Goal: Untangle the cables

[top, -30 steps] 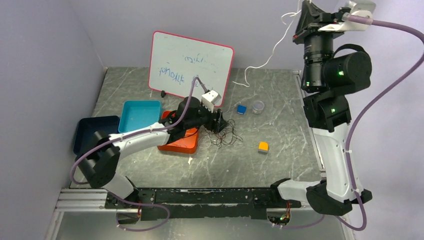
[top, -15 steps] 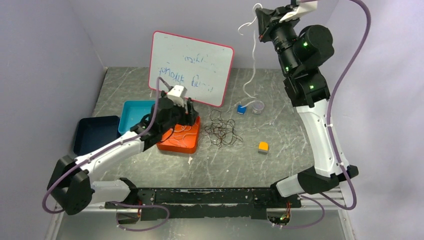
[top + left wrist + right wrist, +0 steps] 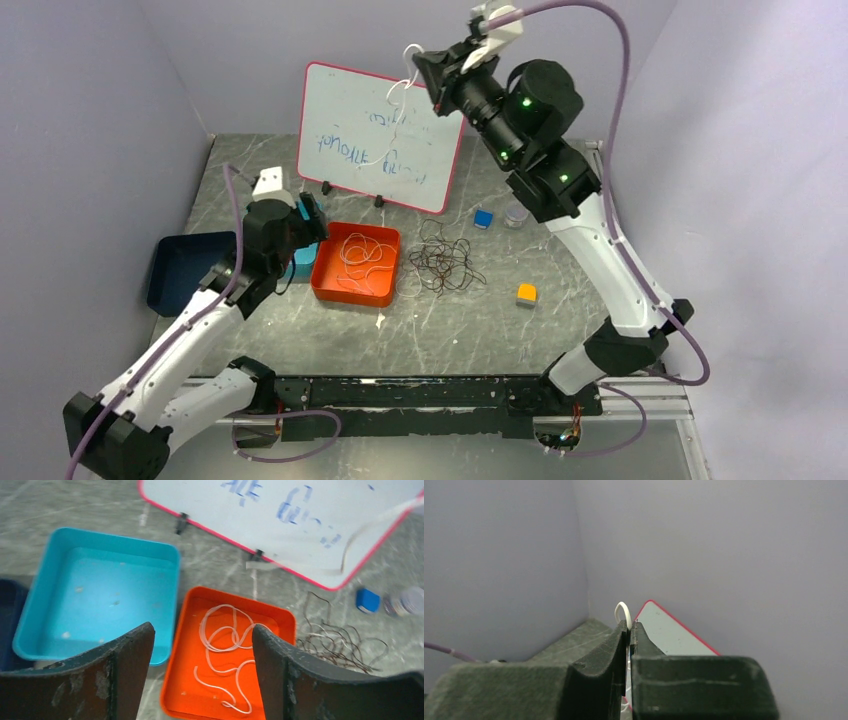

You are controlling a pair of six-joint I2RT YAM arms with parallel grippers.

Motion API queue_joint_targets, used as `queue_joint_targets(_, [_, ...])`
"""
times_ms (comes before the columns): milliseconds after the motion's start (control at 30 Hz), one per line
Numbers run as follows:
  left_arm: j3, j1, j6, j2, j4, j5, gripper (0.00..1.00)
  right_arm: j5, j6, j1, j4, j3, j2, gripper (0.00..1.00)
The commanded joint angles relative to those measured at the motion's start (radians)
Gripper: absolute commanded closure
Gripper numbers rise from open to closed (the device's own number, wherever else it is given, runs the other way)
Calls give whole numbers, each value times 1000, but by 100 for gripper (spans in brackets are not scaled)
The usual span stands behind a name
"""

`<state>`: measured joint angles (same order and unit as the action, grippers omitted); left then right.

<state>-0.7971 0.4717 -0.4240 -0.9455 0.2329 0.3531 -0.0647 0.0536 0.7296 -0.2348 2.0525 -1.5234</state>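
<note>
The orange tray (image 3: 358,264) already has one white cable in it, so I will bring my right gripper down and back, tip it downward over that tray and let go of its own cable.
A tangle of dark and reddish cables (image 3: 445,265) lies on the table right of the orange tray (image 3: 330,285); it also shows in the left wrist view (image 3: 340,640). One white cable (image 3: 362,250) lies coiled in the orange tray (image 3: 180,680), also seen from the left wrist (image 3: 225,645). My left gripper (image 3: 312,215) is open and empty (image 3: 202,630), over the gap between the teal and orange trays. My right gripper (image 3: 415,60) is raised high and shut on another white cable (image 3: 622,611), which hangs in front of the whiteboard (image 3: 400,110).
A whiteboard (image 3: 350,110) stands at the back. A teal tray (image 3: 297,268) and a dark blue bin (image 3: 185,268) sit at the left. A blue block (image 3: 483,218), a small clear round container (image 3: 516,214) and an orange block (image 3: 526,294) lie right of the tangle.
My right arm has swung left, carrying the white cable to in front of the whiteboard. My left gripper has drawn back left from the tangle, uncovering the orange tray.
</note>
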Motion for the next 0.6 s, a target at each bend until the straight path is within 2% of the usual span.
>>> queue_joint_targets(0, [2,-16,-44,74,132,201,22,1,10,54,-10,30,-42,100])
queue_joint_targets(200, [20,-16,-51,156,167,335,15,18,5,106,-16,22,-88,100])
queue_joint_targets(567, [36,-16,-37,152,151,351,15,63,-65,125,25,-165,-81,100])
